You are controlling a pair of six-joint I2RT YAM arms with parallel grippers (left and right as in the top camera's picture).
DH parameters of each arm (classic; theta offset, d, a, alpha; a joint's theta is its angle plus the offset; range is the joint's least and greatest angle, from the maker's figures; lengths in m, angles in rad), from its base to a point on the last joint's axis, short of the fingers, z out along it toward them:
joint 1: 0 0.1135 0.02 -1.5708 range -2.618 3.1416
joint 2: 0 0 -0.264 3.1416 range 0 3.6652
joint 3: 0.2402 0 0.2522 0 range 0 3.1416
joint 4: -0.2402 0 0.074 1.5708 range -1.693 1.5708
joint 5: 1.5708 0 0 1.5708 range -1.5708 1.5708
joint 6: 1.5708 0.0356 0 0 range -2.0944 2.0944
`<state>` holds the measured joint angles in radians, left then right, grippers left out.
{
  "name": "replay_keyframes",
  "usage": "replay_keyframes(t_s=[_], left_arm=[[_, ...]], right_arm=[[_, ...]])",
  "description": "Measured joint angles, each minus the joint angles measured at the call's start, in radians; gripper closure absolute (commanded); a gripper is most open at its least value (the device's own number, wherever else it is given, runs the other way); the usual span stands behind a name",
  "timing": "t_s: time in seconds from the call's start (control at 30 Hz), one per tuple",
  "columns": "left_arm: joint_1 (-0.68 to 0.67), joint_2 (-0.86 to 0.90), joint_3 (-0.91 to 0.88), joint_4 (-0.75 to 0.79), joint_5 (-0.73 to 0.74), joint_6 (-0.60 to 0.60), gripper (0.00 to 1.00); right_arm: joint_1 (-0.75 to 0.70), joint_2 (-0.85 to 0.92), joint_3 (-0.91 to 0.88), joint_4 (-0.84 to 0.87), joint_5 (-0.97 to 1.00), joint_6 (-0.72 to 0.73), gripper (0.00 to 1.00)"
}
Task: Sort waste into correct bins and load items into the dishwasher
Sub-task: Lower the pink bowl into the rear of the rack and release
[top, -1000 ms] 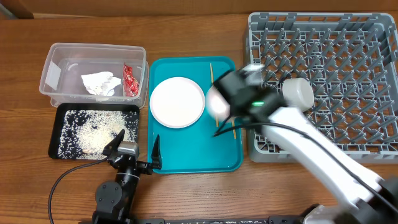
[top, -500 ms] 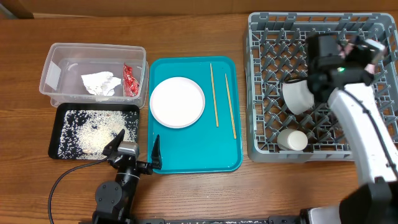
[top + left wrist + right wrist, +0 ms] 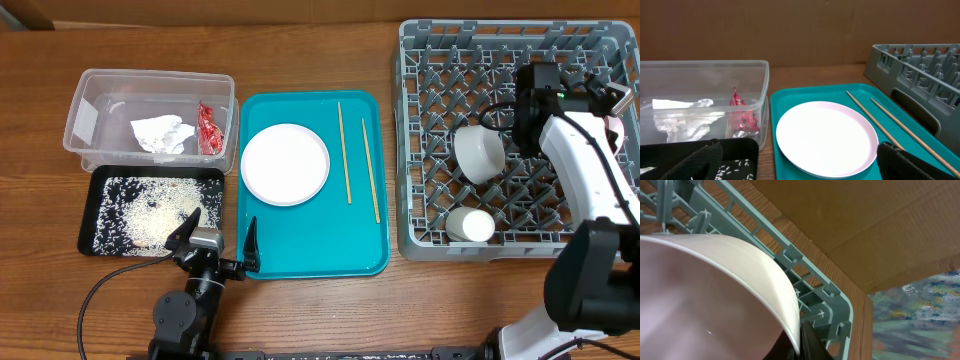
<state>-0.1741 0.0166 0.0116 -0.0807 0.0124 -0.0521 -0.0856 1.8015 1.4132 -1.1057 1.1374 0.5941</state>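
I need to move my right gripper to the left in the overhead view next and let go of the bowl's rim (image 3: 785, 300) over free pegs, because the bowl is too close to the rack's edge.
My right gripper (image 3: 508, 132) is shut on the rim of a pink bowl (image 3: 478, 152), which is held tilted over the grey dish rack (image 3: 430, 60). The right wrist view shows the bowl's rim (image 3: 785, 300) pinched between the black fingertips (image 3: 810, 342). A small white cup (image 3: 470, 225) lies in the rack's front row. The round plate (image 3: 285, 164) and two chopsticks (image 3: 344, 150) lie on the teal tray (image 3: 310, 250). My left gripper (image 3: 215, 240) is open and empty at the tray's front left corner, with the plate (image 3: 825, 137) just ahead of it.
The clear tub (image 3: 90, 95) holds the white napkin (image 3: 160, 133) and the red wrapper (image 3: 208, 128). The black tray (image 3: 100, 180) in front of it holds loose rice (image 3: 150, 215). The rack rim (image 3: 840, 305) and a cardboard wall (image 3: 850, 225) are beyond the bowl.
My right arm has carried the bowl from above the teal tray over to the rack, where it is still held over the pegs. The left arm has not moved.
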Motion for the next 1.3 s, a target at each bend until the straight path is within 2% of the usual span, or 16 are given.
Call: replay_keyframes(t_s=[0.27,0.8,1.07,1.3], left_arm=[[0.000,0.000,0.000,0.000,0.000,0.000,0.00],[0.000,0.000,0.000,0.000,0.000,0.000,0.00],[0.000,0.000,0.000,0.000,0.000,0.000,0.00],[0.000,0.000,0.000,0.000,0.000,0.000,0.00]], right_arm=[[0.011,0.029,0.000,-0.021,0.010,0.000,0.96],[0.119,0.056,0.000,-0.047,0.058,0.000,0.96],[0.104,0.060,0.000,-0.046,0.164,-0.003,0.96],[0.002,0.073,0.000,-0.039,0.113,-0.002,0.96]])
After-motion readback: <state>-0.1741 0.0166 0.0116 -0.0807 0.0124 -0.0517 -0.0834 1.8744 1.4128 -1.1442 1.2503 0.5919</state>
